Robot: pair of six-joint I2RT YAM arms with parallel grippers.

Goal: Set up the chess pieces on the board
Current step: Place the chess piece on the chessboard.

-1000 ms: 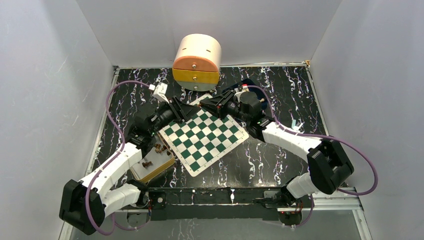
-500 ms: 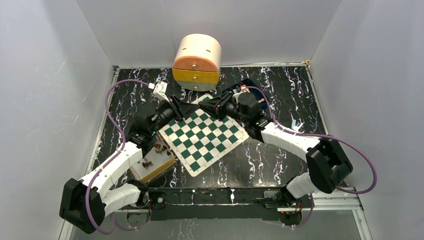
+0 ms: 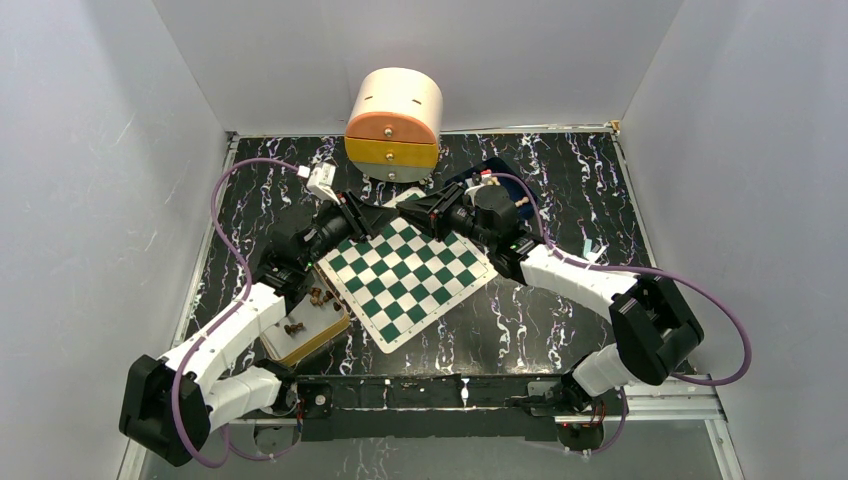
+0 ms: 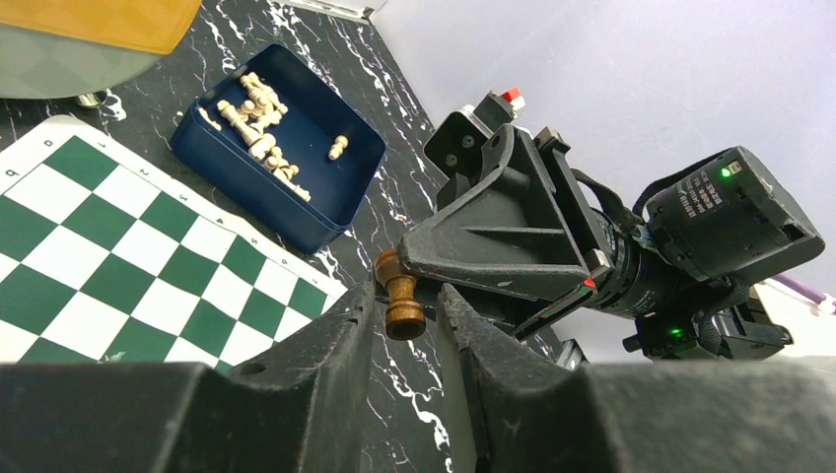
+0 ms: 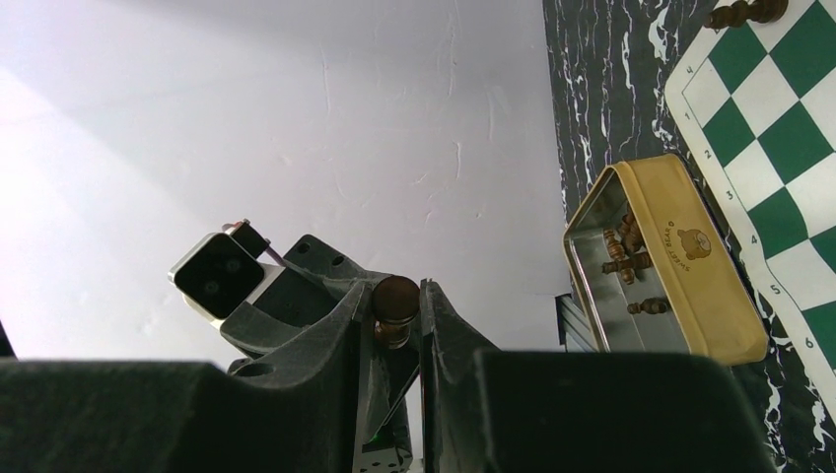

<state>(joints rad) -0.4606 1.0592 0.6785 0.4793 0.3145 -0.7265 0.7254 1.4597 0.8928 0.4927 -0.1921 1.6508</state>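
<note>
The corner square of the board by the yellow tin is bare, so the left gripper next needs to tip down and lower onto it, to the left in the top view.
Both grippers meet in the air over the far corner of the green and white board (image 3: 405,270). A dark brown chess piece (image 4: 404,307) lies sideways between them. My left gripper (image 4: 404,296) has its fingers part open at the piece's top end. My right gripper (image 5: 396,296) is shut on the piece's round other end (image 5: 395,298). In the top view the left gripper (image 3: 385,215) and right gripper (image 3: 410,208) stand tip to tip, and the piece is too small to make out there. The board's squares that show are bare but for one dark piece.
A yellow tin (image 3: 305,335) with dark pieces (image 5: 621,256) sits left of the board. One dark piece (image 5: 744,12) stands on the board near its corner. A blue tin (image 4: 281,148) of pale pieces stands behind the board. A round wooden drawer box (image 3: 393,122) is at the back wall.
My right gripper has edged up to the left gripper's tips and the left gripper's jaws have narrowed toward the piece. The right gripper has kept its grip and edged slightly left.
</note>
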